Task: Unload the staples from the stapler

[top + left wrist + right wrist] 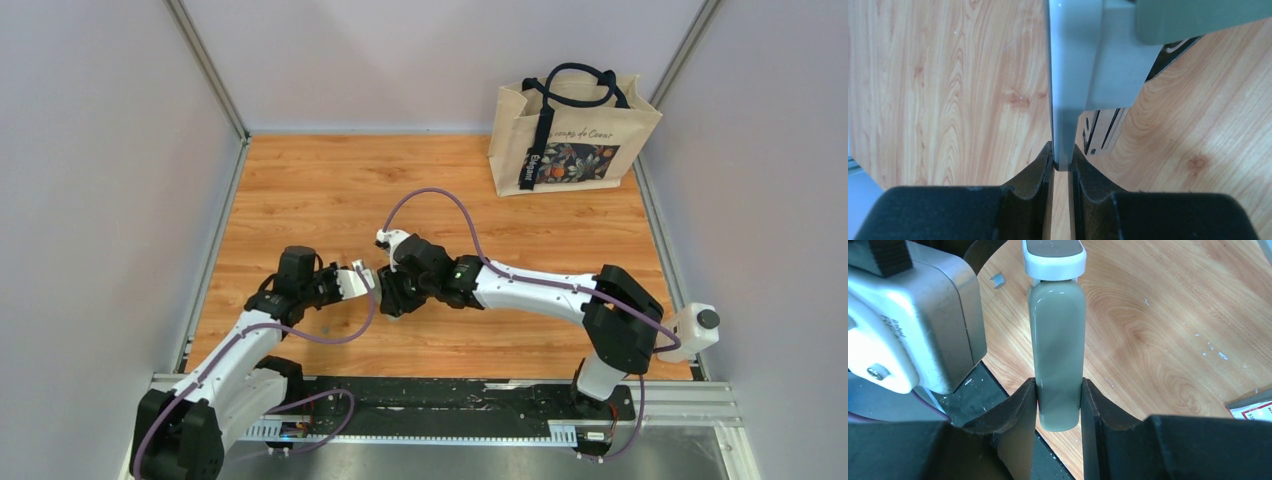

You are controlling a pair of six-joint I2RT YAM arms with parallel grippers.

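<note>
I will lower my right gripper to the bare wood below it and to its left in the top view, and release the green-grey tool there.
The stapler (1057, 350), a slim grey-green bar with a white end piece, is held above the wood between both arms at mid-table. My right gripper (1059, 390) is shut across its rounded near end. My left gripper (1062, 155) is shut on a thin pale plate of the stapler (1068, 75), edge-on in the left wrist view. A shiny slotted metal part (1103, 131) shows beside that plate. From above, the left gripper (362, 280) and right gripper (392, 295) almost touch. A tiny silvery-grey bit (997, 279), seemingly staples, lies on the wood.
A printed tote bag (570, 130) stands at the back right of the wooden table (330, 190). A small red-and-white box (1252, 409) lies at the right edge of the right wrist view. The black base rail (450, 400) runs along the near edge.
</note>
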